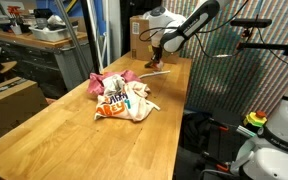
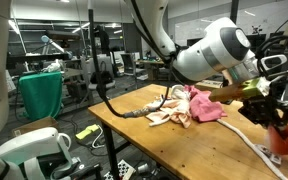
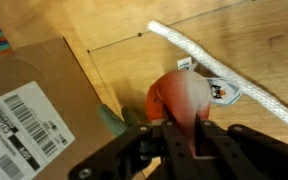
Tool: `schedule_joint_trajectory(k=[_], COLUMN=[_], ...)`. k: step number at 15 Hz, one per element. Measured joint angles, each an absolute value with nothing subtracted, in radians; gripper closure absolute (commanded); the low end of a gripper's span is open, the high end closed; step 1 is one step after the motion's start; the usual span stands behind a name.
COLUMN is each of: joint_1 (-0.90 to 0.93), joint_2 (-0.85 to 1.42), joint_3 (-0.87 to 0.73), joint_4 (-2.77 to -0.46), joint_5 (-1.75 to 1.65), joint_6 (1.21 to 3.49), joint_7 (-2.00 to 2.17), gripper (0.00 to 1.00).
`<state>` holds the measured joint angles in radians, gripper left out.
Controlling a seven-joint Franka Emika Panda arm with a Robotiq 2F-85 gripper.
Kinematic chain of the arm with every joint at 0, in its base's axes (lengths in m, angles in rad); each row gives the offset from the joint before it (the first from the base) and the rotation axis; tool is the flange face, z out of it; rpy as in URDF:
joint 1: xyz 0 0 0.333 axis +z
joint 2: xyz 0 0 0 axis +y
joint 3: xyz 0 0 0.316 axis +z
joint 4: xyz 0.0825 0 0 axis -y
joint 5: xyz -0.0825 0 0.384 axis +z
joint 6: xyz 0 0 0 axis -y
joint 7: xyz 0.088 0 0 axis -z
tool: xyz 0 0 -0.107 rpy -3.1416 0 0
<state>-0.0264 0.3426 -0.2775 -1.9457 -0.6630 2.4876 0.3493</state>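
Observation:
Next, my gripper moves past the box to the bare tabletop by the table's edge and releases, as the rope lies close beside the object.
My gripper is at the far end of the wooden table, next to a cardboard box. It is shut on a soft orange-pink object and holds it just above the tabletop. The object also shows under the fingers in an exterior view. A white rope lies on the table right beside the object, which has a small printed tag. In both exterior views the gripper hangs over the rope's end.
A heap of pink and white cloth lies mid-table. The cardboard box stands at the table's far end. A green-draped stand and workbenches stand beyond the table.

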Motion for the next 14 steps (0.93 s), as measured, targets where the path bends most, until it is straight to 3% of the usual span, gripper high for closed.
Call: schedule_joint_trajectory(k=[14], joint_1=[-0.122], joint_2=[0.377], joint_3=[-0.408], joint_4=[-1.997], joint_5=[-0.996], joint_6=[2.475], joint_7=[0.805], gripper=[0.91])
